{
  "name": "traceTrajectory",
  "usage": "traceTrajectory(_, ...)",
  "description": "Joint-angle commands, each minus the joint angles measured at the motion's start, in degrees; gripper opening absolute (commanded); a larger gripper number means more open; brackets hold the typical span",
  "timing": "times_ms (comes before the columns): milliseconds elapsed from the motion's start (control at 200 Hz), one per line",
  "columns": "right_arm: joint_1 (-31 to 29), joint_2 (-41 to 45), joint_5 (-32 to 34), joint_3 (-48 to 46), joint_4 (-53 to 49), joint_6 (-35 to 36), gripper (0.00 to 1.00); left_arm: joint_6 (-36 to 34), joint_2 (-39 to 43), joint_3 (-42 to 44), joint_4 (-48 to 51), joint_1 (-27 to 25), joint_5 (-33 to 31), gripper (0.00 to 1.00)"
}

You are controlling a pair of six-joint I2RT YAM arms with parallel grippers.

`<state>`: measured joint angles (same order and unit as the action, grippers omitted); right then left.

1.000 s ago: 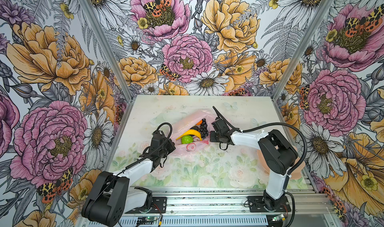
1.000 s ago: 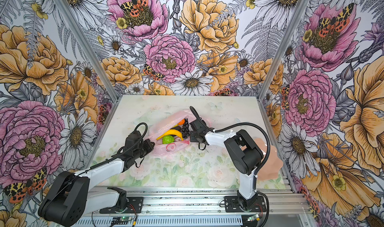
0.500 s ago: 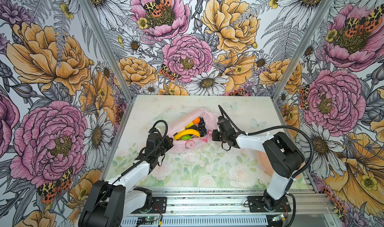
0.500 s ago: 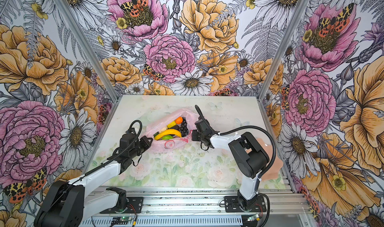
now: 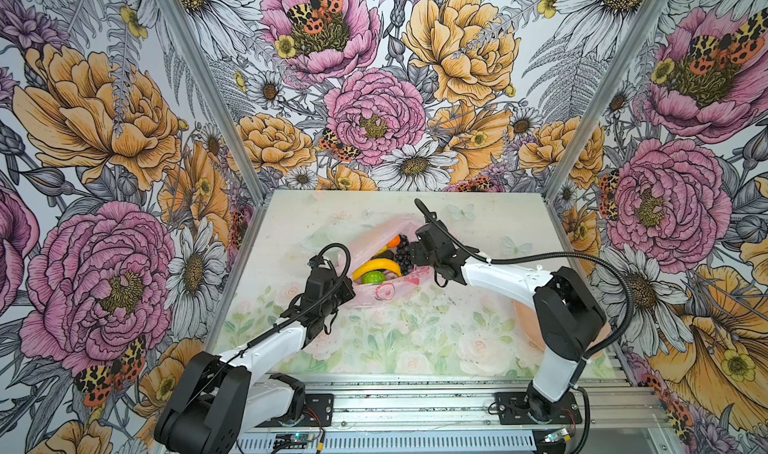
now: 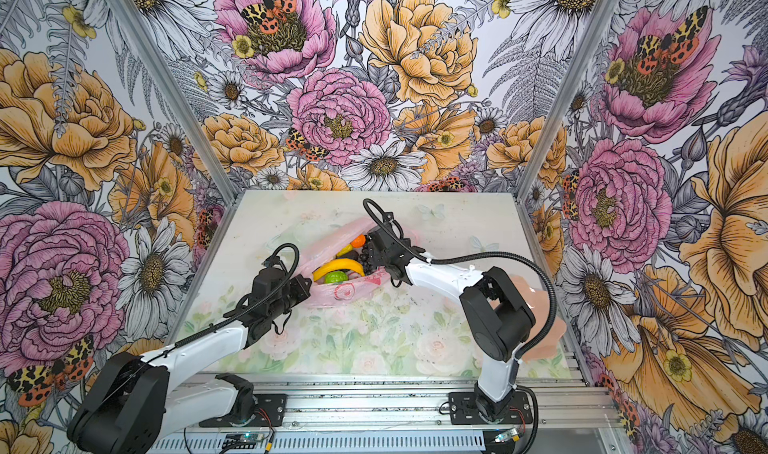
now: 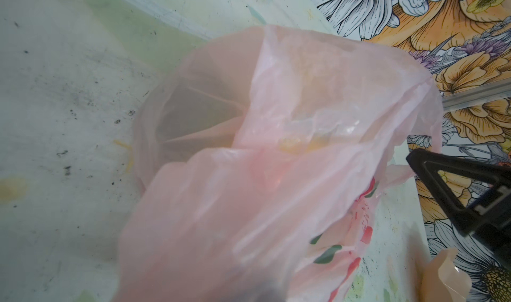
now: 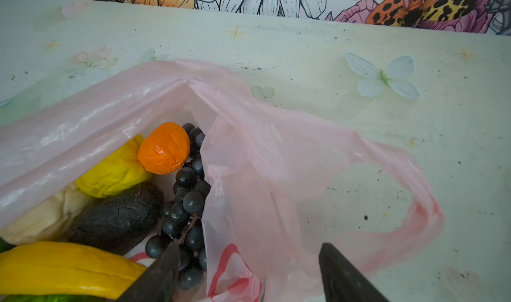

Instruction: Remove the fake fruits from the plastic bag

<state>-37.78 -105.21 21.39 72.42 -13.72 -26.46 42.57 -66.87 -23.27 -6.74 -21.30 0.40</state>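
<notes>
The robot will next lower its right gripper onto the bag's rim beside the grapes and close on it, since that film is below the gripper, between its open fingers.
The pale-pink plastic bag (image 5: 384, 293) (image 6: 345, 293) lies mid-table with its mouth open. Inside it both top views show a yellow banana (image 5: 376, 266) (image 6: 338, 265), a green citrus (image 5: 372, 278), dark grapes (image 5: 402, 252) and an orange (image 5: 394, 241). My left gripper (image 5: 348, 295) is shut on the bag's left edge, and bag film (image 7: 276, 176) covers its fingers in the left wrist view. My right gripper (image 8: 249, 248) (image 5: 411, 256) is open astride the bag's right edge (image 8: 249, 148). One of its fingers sits by the grapes (image 8: 188, 203) and one outside the bag. Orange (image 8: 164, 148), avocado (image 8: 119, 217) and banana (image 8: 63, 270) lie close by.
A peach scalloped plate (image 5: 525, 319) (image 6: 544, 319) sits at the right edge, partly behind the right arm. A loop handle of the bag (image 8: 420, 203) lies flat on the tabletop. Flowered walls close the table on three sides.
My right gripper has opened and shifted left to the bag's mouth. The bag's mouth shows more of the fruits. The left gripper has stayed shut on the bag.
</notes>
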Motion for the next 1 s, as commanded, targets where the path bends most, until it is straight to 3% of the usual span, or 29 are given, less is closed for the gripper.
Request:
traceTrajectory(0,0.75,-4.74,2.38,3.51,-3.16,0.55,0.82,-1.43,0.26,-0.28,0.85,-1.04,-1.63,0.00)
traceTrajectory(270,3.39,-10.19,-1.75,9.05,-3.16,-0.26,0.80,-2.21,-1.32,1.10,0.81,-2.25,-0.15,0.00)
traceTrajectory(425,5.11,-12.16,-4.50,9.57,-3.07,-1.12,0.72,-2.14,-2.95,1.91,0.51,-2.36,0.24,0.01)
traceTrajectory(500,5.75,-12.47,-5.57,9.00,-2.92,-1.39,0.62,-1.92,-2.79,2.37,0.45,-2.29,0.07,0.04)
traceTrajectory(666,6.64,-10.00,-5.39,6.10,-1.85,-1.41,0.24,-1.57,-0.98,2.94,1.61,-2.08,-1.65,0.09)
traceTrajectory(756,7.09,-7.53,-5.23,2.98,-0.11,-1.86,0.11,-1.57,0.19,2.88,2.54,-1.73,-2.78,0.09)
traceTrajectory(911,7.35,-3.42,-6.47,-3.96,3.78,-2.98,0.00,-1.39,1.93,2.59,3.44,-0.05,-3.52,0.13)
traceTrajectory(996,7.05,-1.40,-9.16,-7.84,7.74,-3.01,0.00,-2.43,1.84,0.80,5.08,0.67,-3.60,0.24)
